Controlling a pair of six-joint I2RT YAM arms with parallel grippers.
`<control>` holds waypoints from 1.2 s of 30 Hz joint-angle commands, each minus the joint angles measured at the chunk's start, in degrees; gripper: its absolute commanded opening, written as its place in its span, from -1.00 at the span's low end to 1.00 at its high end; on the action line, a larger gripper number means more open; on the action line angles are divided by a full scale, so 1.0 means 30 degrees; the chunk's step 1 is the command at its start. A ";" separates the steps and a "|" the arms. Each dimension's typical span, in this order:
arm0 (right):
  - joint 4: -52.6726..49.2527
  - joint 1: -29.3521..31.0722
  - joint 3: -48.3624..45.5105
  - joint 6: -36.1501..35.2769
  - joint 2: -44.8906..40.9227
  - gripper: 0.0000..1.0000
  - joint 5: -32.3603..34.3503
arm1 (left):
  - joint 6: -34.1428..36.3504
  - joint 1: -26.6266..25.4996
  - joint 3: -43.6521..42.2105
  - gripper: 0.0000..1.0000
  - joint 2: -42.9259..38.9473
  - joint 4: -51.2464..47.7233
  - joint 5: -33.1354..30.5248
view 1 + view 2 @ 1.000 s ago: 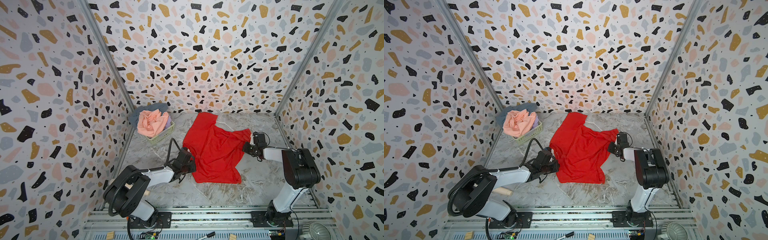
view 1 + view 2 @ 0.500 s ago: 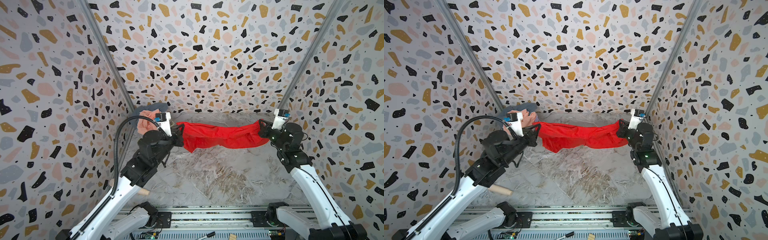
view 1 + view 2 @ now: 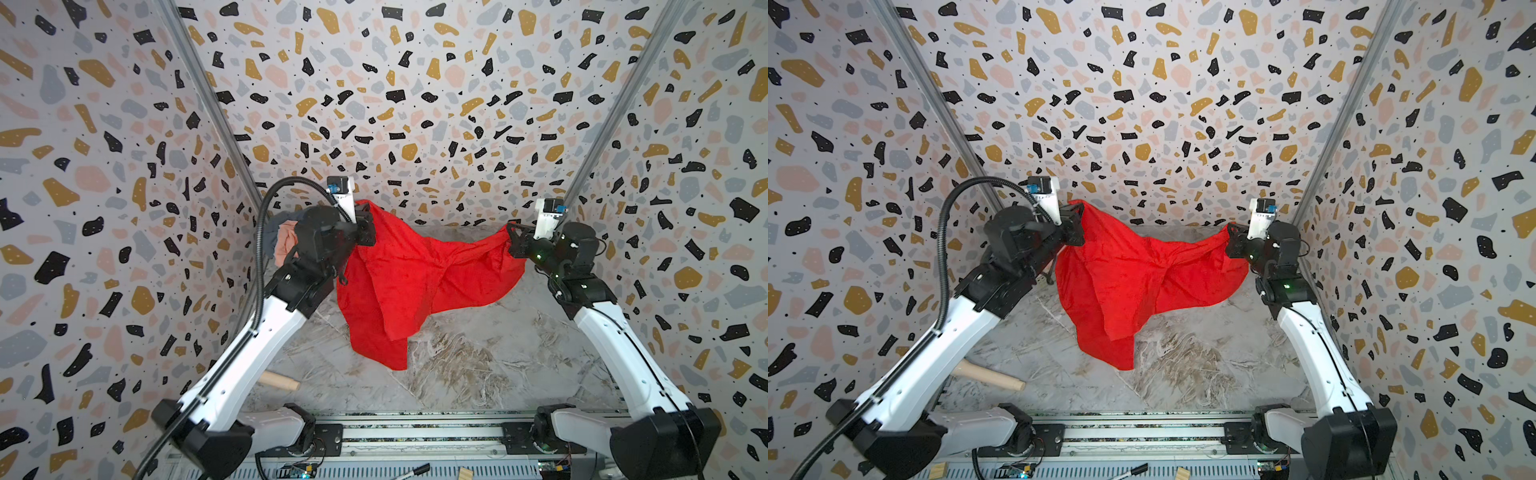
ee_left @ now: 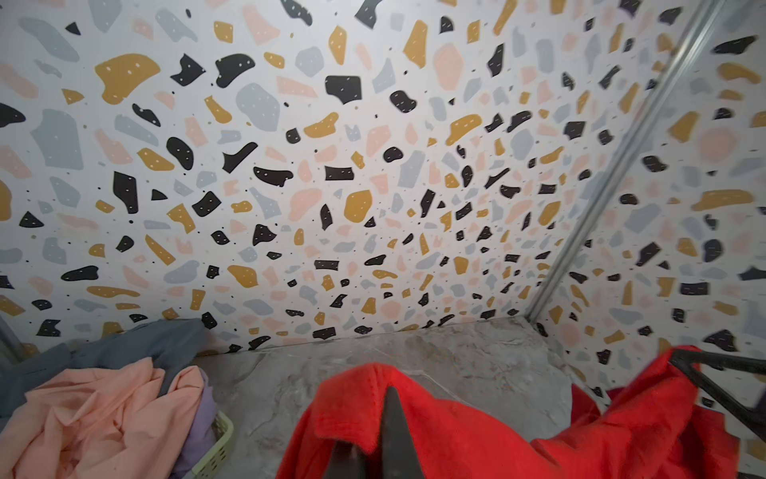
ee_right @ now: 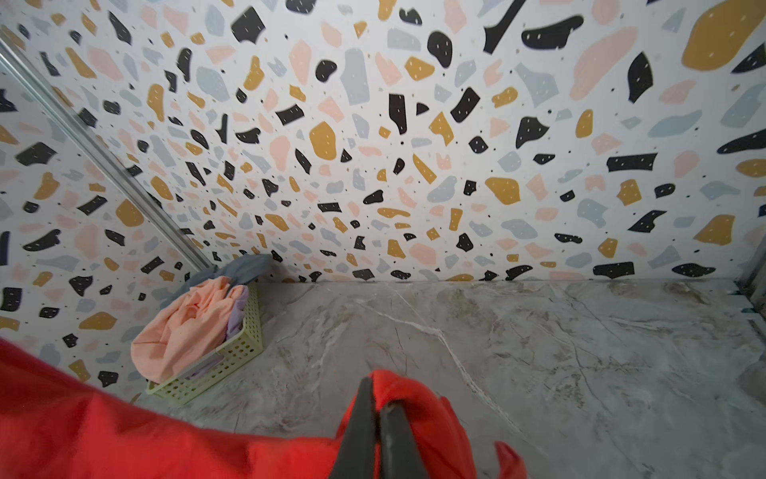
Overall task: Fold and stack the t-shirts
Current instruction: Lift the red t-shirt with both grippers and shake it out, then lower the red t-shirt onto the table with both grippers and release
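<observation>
The shirt still sags in the air, so my left gripper will go down toward the marble tabletop below it and let go of the hemmed edge while still well above the table.
The bright red t-shirt (image 3: 399, 286) (image 3: 1121, 282) hangs in the air between both arms, sagging in the middle, its lowest flap reaching down towards the marble table (image 3: 478, 365). My left gripper (image 3: 365, 226) (image 4: 385, 398) is shut on a hemmed edge of the shirt at the upper left. My right gripper (image 3: 513, 239) (image 5: 375, 390) is shut on the bunched opposite end, slightly lower. The peach-pink shirt (image 5: 186, 327), the grey-blue shirt (image 5: 244, 267) and the lilac shirt (image 5: 236, 319) lie crumpled in the basket; in the top views my left arm mostly hides them.
The pale yellow-green lattice basket (image 5: 232, 361) (image 4: 215, 443) stands in the far left corner against the speckled walls. A wooden peg (image 3: 278, 380) (image 3: 988, 376) lies at the front left under my left arm. A marker pen (image 3: 415, 469) rests on the front rail.
A second ago the red shirt lay on the table with both grippers low at its edges. Both arms have lifted it; it was pulled taut, and now it sags.
</observation>
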 commanded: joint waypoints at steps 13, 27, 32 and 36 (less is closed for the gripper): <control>-0.1512 0.0040 -0.2768 0.0967 -0.4823 -0.88 0.0027 | -0.1152 0.1547 -0.1091 -1.00 -0.2999 -0.2333 0.2170; -0.0039 0.0247 -1.0286 0.1515 -0.0288 -0.88 0.0211 | -0.3132 0.2544 -0.8522 -1.00 0.2396 -0.0096 0.4308; 0.0733 0.0274 -0.9826 0.1358 0.1180 -0.88 0.0599 | -0.3096 0.2589 -0.6172 -1.00 0.5229 0.0985 0.5140; 0.1072 0.0274 -0.9349 0.1351 0.2459 -0.88 0.0576 | -0.3112 0.2584 -0.3677 -1.00 0.7272 0.0946 0.6414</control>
